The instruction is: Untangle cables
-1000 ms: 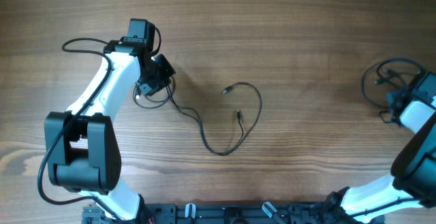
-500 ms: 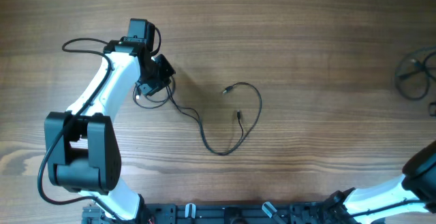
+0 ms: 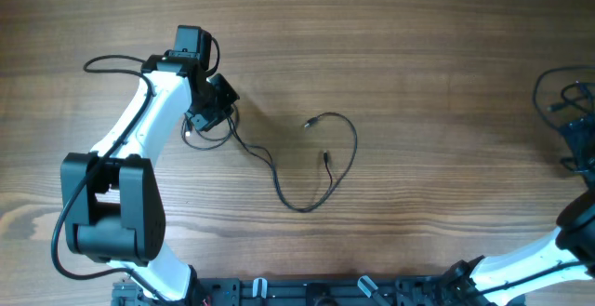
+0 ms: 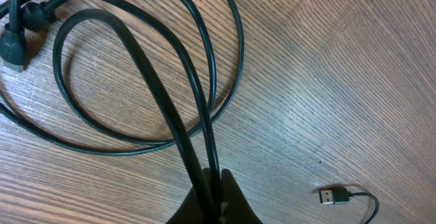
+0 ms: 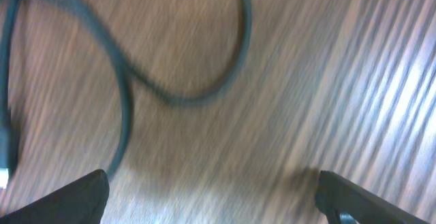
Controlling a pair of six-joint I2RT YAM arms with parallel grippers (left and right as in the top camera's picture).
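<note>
My left gripper moves the two cables it holds outward and toward the right in the overhead view next, to empty wood past the open loop's far side [image 3: 309,76] [image 4: 392,105].
Two thin black cables lie in an open loop mid-table, one plug end of each near the middle. My left gripper [image 3: 203,118] is shut on both of these cables; in the left wrist view two black strands [image 4: 184,125] run into the closed fingers [image 4: 235,207] from a loose coil [image 4: 235,54] on the wood. A USB plug [image 4: 332,196] lies to the right. A third cable [image 3: 558,97] lies looped at the table's right edge. My right gripper [image 5: 212,183] hangs open over bare wood, with a blurred cable loop [image 5: 122,94] ahead of it and nothing between the fingers.
The wooden table [image 3: 418,46] runs across the whole view. The left arm's own thicker black cable [image 3: 112,61] arcs out at the upper left. The arms' black base rail [image 3: 307,292] lines the front edge.
The right arm pulled its cable toward the right edge, then its gripper opened and let it go. The left arm and the two middle cables have not moved.
</note>
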